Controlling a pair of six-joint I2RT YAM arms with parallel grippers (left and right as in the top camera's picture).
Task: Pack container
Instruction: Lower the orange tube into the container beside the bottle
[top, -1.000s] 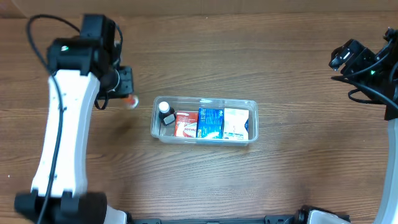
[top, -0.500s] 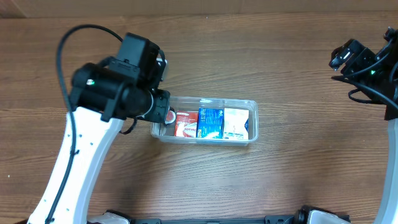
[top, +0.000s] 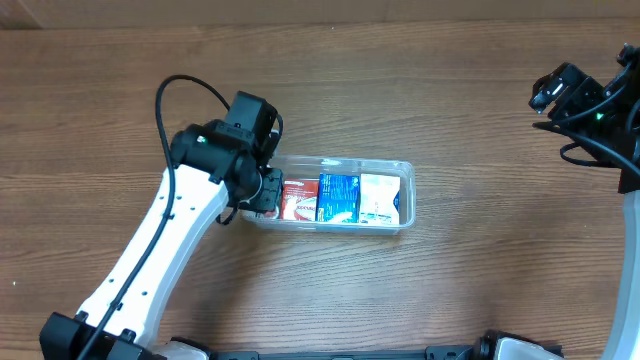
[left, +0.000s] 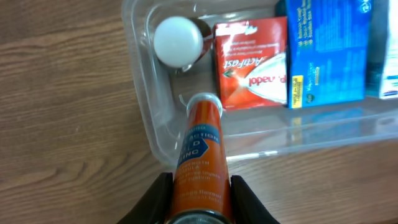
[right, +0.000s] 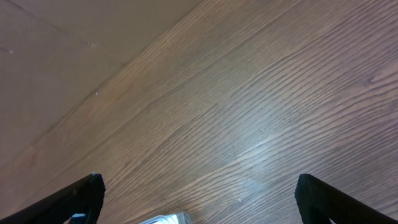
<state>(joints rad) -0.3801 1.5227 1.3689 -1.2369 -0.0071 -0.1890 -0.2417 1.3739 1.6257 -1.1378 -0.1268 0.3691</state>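
The orange tube goes down with my left gripper into the still free gap beside the red box next for release, since that gap lies below my left gripper.
The clear plastic container lies mid-table and holds a red box, a blue box, a white box and a small white-capped bottle. My left gripper is shut on an orange tube, whose tip reaches over the container's left end, next to the red box. My right gripper is open and empty at the far right, well away from the container; its fingers frame bare table.
The brown wooden table surrounds the container. The left arm's white link crosses the front-left area. A cardboard-coloured surface shows beyond the table edge in the right wrist view.
My left arm has swung right from just left of the container to the container's left end, carrying the orange tube. The right arm has not moved.
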